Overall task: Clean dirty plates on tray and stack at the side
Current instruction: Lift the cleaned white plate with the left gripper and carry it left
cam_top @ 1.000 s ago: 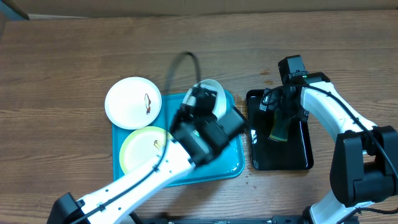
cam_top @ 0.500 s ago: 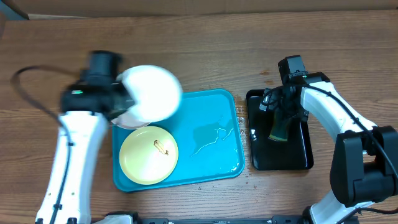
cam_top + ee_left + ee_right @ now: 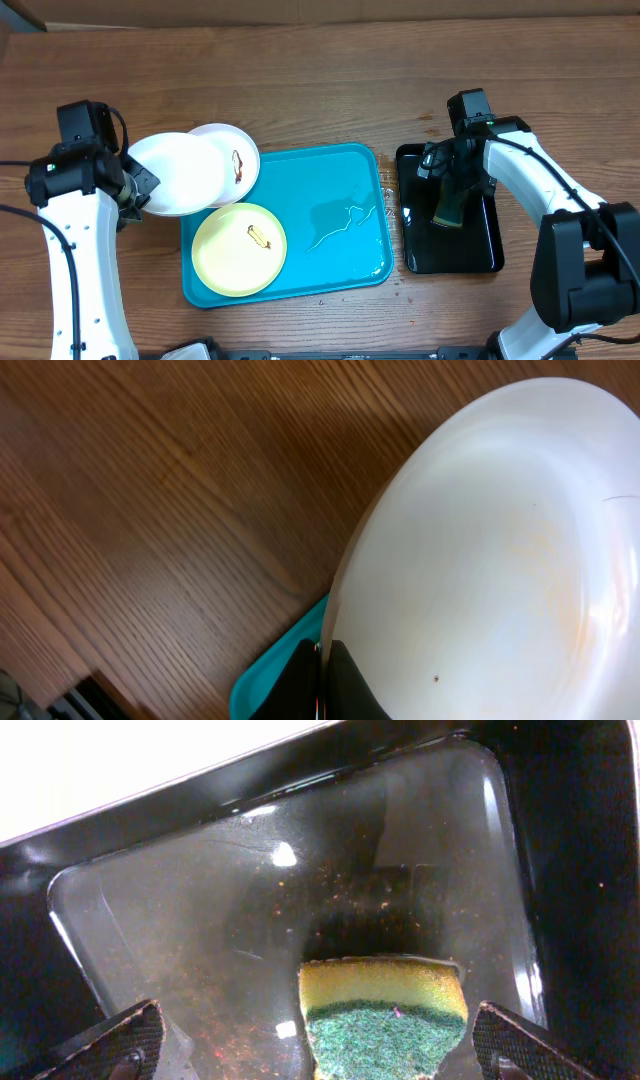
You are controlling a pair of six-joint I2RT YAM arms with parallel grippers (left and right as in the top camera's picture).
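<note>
The white plate needs to go with my left gripper to the left in the overhead view next, and then down onto the bare wood beside the tray.
My left gripper is shut on the rim of a white plate, held left of the turquoise tray. The plate overlaps a second white plate with a brown smear, which lies at the tray's far left corner. In the left wrist view the held plate fills the right side, with the jaws pinching its edge and the tray's corner below. A pale yellow-green plate with a brown smear lies in the tray's near left part. My right gripper is open.
A glossy black tray stands right of the turquoise tray. A yellow and green sponge lies in it, between my right gripper's fingers; the sponge and the wet black tray show in the right wrist view. Water streaks lie on the turquoise tray.
My left arm has swung from over the tray to the left, carrying the white plate, and now holds it above the table, beside the tray. The right arm has not moved.
</note>
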